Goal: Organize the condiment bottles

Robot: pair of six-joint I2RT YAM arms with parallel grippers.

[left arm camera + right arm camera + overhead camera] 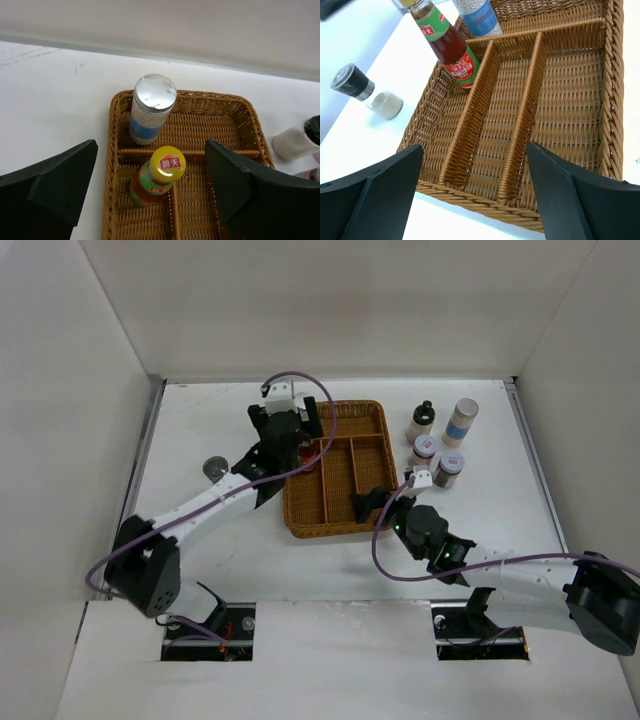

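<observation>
My left gripper goes to the left in the top view and down onto the shaker's black cap (215, 468) next, since the cap stands below on that side.
In the left wrist view, a yellow-capped dark sauce bottle (159, 176) stands in the left lane of the wicker tray (112, 150). A silver-lidded, blue-labelled jar (152, 109) stands in the back compartment. My left gripper (150, 148) is open above the sauce bottle, with a finger on each side, not touching it. My right gripper (475, 147) is open and empty over the tray's near rim (485, 200). A black-capped bottle (421, 420), a blue-banded pale jar (460, 422) and two red-labelled shakers (423, 451) (448, 469) stand right of the tray.
A black-capped shaker (364, 91) stands on the table left of the tray; it also shows in the top view (214, 468). The tray's middle and right lanes (570, 95) hold nothing. White walls enclose the table on three sides.
</observation>
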